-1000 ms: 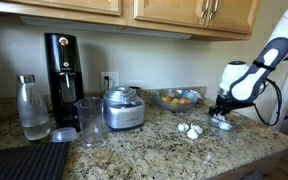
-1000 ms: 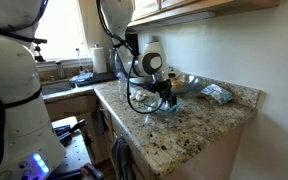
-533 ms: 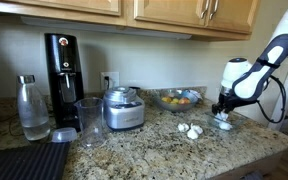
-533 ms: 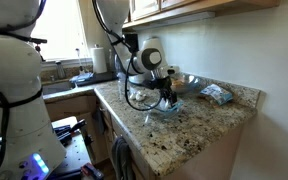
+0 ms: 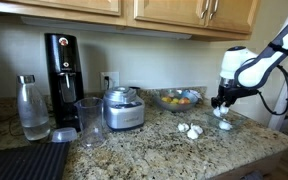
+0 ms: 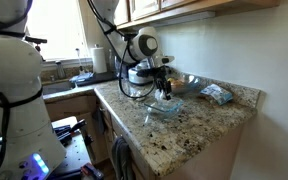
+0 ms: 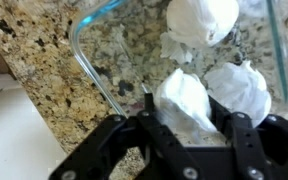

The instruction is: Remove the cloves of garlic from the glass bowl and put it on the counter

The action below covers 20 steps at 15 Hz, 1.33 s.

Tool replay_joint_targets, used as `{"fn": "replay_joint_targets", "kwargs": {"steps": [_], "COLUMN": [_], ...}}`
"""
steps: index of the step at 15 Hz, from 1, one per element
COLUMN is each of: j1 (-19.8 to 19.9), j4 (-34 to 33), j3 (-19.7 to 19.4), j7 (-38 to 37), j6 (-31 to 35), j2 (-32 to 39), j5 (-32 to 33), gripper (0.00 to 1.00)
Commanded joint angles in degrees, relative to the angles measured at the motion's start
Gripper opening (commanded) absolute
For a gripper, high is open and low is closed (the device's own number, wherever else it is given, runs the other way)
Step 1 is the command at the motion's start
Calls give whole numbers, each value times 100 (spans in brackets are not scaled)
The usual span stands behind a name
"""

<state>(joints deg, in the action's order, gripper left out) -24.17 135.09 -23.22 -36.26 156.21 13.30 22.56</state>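
Observation:
My gripper should next rise off the glass bowl (image 5: pixel 225 123) and then go down beside the group of cloves, because that group is on the granite counter.
In the wrist view my gripper (image 7: pixel 189 122) is shut on a whitish clove of garlic (image 7: pixel 187 100) held between its black fingers. Below it is the clear glass bowl (image 7: pixel 86 62), holding two more cloves (image 7: pixel 202 18) (image 7: pixel 242 88). In both exterior views the gripper (image 5: pixel 222 102) (image 6: pixel 162 88) hangs a little above the small glass bowl (image 5: pixel 225 123) (image 6: pixel 164 109). A few cloves (image 5: pixel 189 130) lie on the speckled granite counter (image 5: pixel 134 145) just beside the bowl.
A larger glass bowl with orange and blue contents (image 5: pixel 178 99) stands by the wall. A food processor (image 5: pixel 122 108), a black soda maker (image 5: pixel 62 68), a bottle (image 5: pixel 32 108) and a black ribbed mat (image 5: pixel 24 160) are further along. A packet (image 6: pixel 217 94) lies near the counter's corner.
The gripper has risen from the small glass bowl to a little above it, still closed to the same width. The cloves on the counter have not moved.

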Motion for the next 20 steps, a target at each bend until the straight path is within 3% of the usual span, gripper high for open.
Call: {"fn": "replay_joint_targets", "kwargs": {"steps": [1,6,10,15,20], "j1": [370,849,996,914,840], "j4": [292,215,55,-37,-148], "j3": [544,1577,2271,2856,3228], "j7": [-475,-438,-379,-90,705], "j6": [-420,-638,-540,-317,342], "j2": [-807,-1203,-1051,-657,16], "j5": [511,393,84,-402,-1052], "gripper": [25,25,25,25,25]}}
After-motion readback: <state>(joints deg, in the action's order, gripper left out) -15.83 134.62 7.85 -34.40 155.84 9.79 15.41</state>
